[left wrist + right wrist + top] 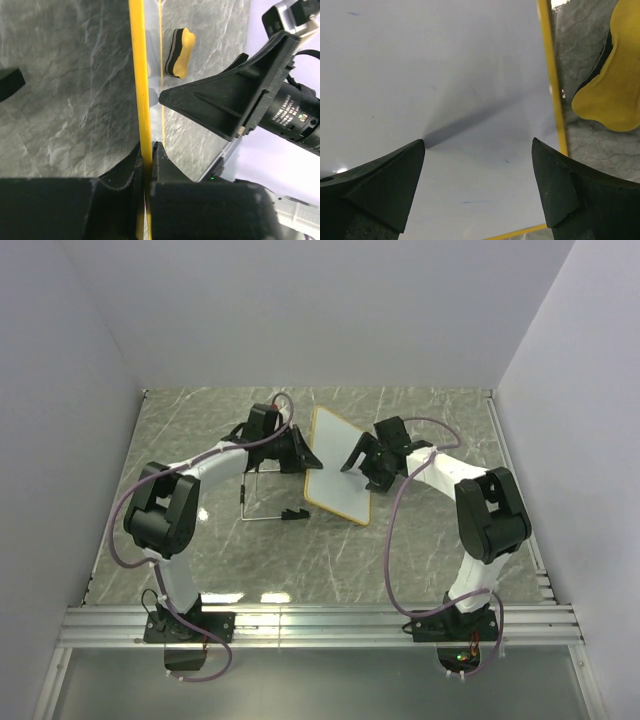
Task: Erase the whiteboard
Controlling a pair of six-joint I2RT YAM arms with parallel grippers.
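The whiteboard (335,472) goes left in the top view in my left gripper onto the wire stand next and is released there, as the stand is empty.
The whiteboard (335,472), white with a yellow frame, is tilted up off the table in the middle. My left gripper (302,454) is shut on its left frame edge; in the left wrist view the yellow frame (141,75) runs straight between the closed fingers (160,160). My right gripper (362,462) hovers open over the board face (445,75), with nothing between its fingertips (405,160). Only a few faint blue specks show on the white surface (470,202). A yellow and black bone-shaped eraser (610,90) lies on the table just past the board's right frame edge (547,75).
A thin wire stand (262,502) with a small black foot (293,512) lies on the marble tabletop left of the board. White walls close in the table on three sides. The same eraser (179,52) shows beyond the board in the left wrist view.
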